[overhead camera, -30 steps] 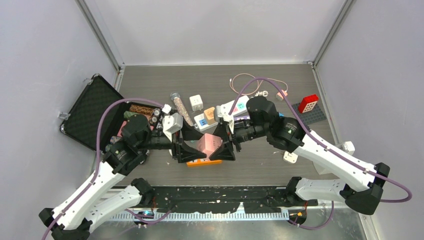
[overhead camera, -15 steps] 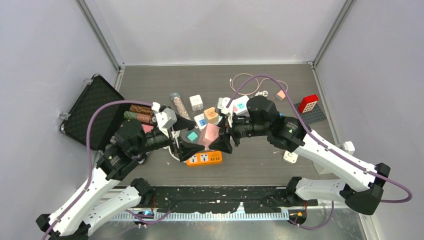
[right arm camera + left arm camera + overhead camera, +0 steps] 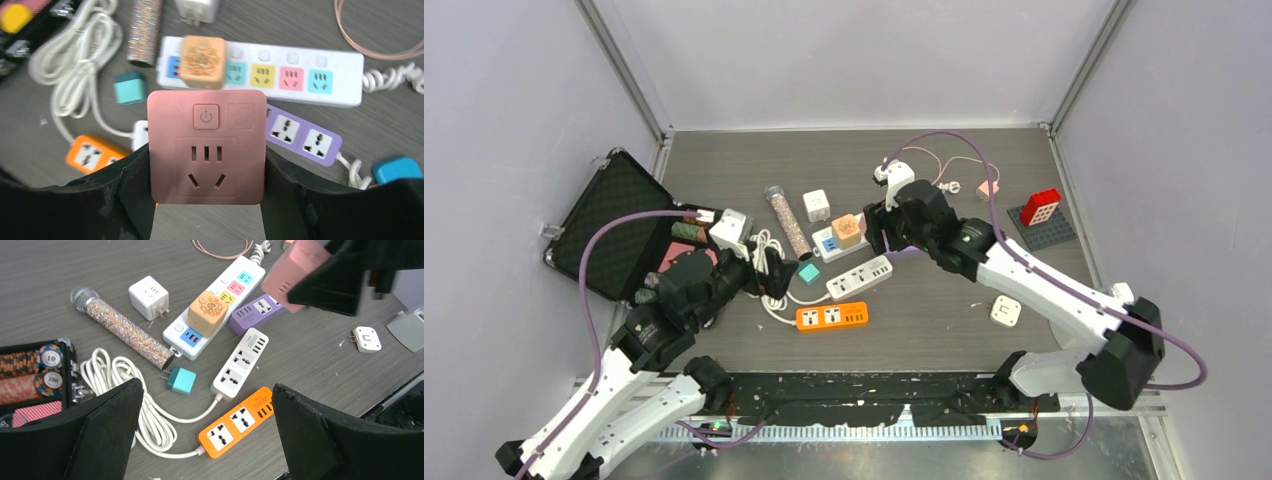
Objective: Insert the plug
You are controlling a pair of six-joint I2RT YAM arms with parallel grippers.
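Observation:
The long power strip's yellow socket is below and outward of my right gripper, so my gripper will move down and outward, press the adapter onto that socket and release it.
My right gripper is shut on a pink square socket adapter and holds it in the air, its socket face toward the wrist camera. In the top view the right gripper hangs over the long white power strip with coloured sockets, which carries an orange cube plug. The adapter also shows in the left wrist view. My left gripper is open and empty above the coiled white cable, left of centre in the top view.
On the table lie a short white strip, a purple strip, a teal plug, a white cube adapter, a glitter microphone, coiled white cable and a small white plug. An open black case stands at left.
Both grippers were at the pink adapter over the orange strip. The left gripper let go and drew back left. The right gripper carried the adapter back toward the long white strip.

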